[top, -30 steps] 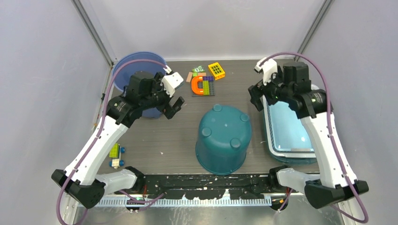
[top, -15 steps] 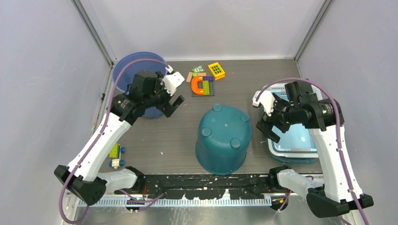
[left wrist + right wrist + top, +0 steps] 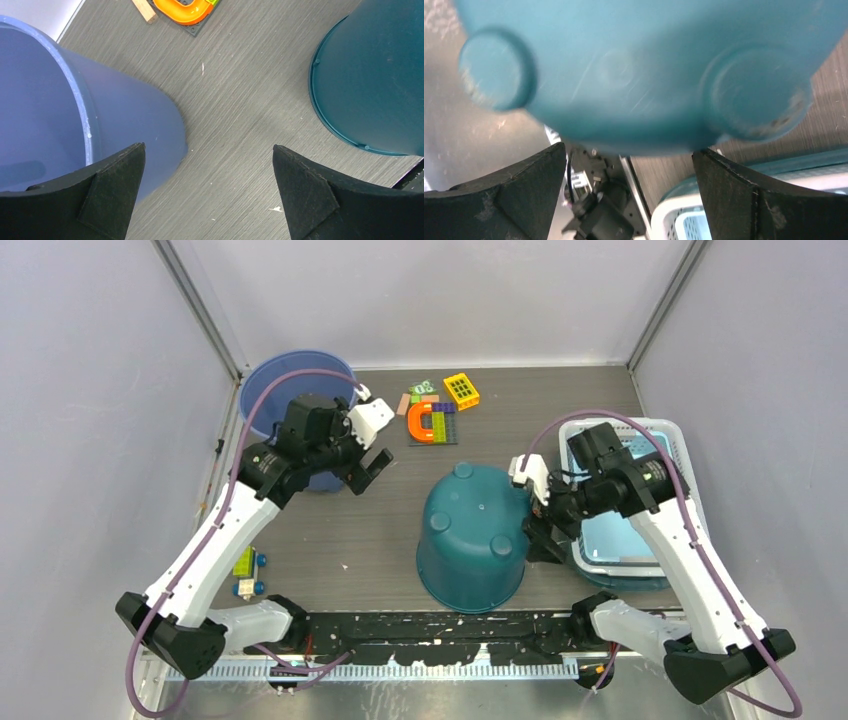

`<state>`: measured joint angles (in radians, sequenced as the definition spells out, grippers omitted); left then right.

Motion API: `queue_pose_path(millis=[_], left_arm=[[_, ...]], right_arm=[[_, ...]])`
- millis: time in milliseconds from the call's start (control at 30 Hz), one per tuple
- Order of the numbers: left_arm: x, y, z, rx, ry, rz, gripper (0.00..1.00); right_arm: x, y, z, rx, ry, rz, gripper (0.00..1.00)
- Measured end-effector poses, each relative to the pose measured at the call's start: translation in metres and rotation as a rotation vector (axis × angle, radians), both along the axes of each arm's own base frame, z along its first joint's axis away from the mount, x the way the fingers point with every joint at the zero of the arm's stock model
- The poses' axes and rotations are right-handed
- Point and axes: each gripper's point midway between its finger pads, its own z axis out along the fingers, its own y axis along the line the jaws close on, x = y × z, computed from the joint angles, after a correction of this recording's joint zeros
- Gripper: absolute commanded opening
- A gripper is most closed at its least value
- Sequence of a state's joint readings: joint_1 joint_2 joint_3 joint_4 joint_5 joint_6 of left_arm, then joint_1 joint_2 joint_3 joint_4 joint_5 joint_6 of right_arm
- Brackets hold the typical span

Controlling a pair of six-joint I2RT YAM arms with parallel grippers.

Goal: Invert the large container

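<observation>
Next, my left gripper brings its wide-open fingers outward and to the left in its wrist view, astride the blue bucket's rim (image 3: pixel 88 135), which lies that way.
The large teal container (image 3: pixel 475 535) stands bottom up in the middle of the table, its round feet on top. It also shows in the left wrist view (image 3: pixel 370 75) and fills the right wrist view (image 3: pixel 634 65). My right gripper (image 3: pixel 535 530) is open and empty, close against the container's right side near its top; in its wrist view (image 3: pixel 629 149) the jaws stand wide apart just below the container. My left gripper (image 3: pixel 368 472) is open and empty over bare table between the container and a blue bucket (image 3: pixel 270 400); its wrist view (image 3: pixel 207 147) shows the gap.
The blue bucket (image 3: pixel 40 100) stands upright at the back left. A white and blue basket (image 3: pixel 625 530) sits at the right, right behind my right gripper. An orange horseshoe toy (image 3: pixel 430 422) and a yellow block (image 3: pixel 461 390) lie at the back. A toy car (image 3: pixel 246 570) lies front left.
My right arm has swung from above the basket's far end forward, left and down to the container's right side. My left arm has barely moved.
</observation>
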<state>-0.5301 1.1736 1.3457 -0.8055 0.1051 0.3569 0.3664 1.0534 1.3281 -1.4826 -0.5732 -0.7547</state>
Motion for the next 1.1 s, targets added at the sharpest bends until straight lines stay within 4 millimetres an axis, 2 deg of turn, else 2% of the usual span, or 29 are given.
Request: queue_pose_path(millis=[133,267,500,733,967,1100], left_arm=[[0.004,0.007,0.002,0.020,-0.020,0.039,1.00],[0.012,0.022,0.004,0.063,-0.054,0.116,1.00],[0.025,0.042,0.013,0.129,-0.124,0.215,1.00],[0.040,0.053,0.023,0.196,-0.181,0.272,1.00],[0.064,0.061,0.011,0.298,-0.169,0.323,1.00],[0.080,0.065,0.009,0.294,-0.131,0.343,0.99]], right_arm=[[0.022,0.016,-0.008,0.046,0.000,-0.111,1.00],[0.052,0.031,-0.005,0.100,-0.039,-0.206,1.00],[0.091,0.047,-0.014,0.120,-0.037,-0.291,1.00],[0.100,0.053,-0.025,0.107,-0.030,-0.306,1.00],[0.099,0.055,-0.031,0.102,-0.032,-0.295,1.00],[0.097,0.057,-0.035,0.089,-0.037,-0.277,1.00]])
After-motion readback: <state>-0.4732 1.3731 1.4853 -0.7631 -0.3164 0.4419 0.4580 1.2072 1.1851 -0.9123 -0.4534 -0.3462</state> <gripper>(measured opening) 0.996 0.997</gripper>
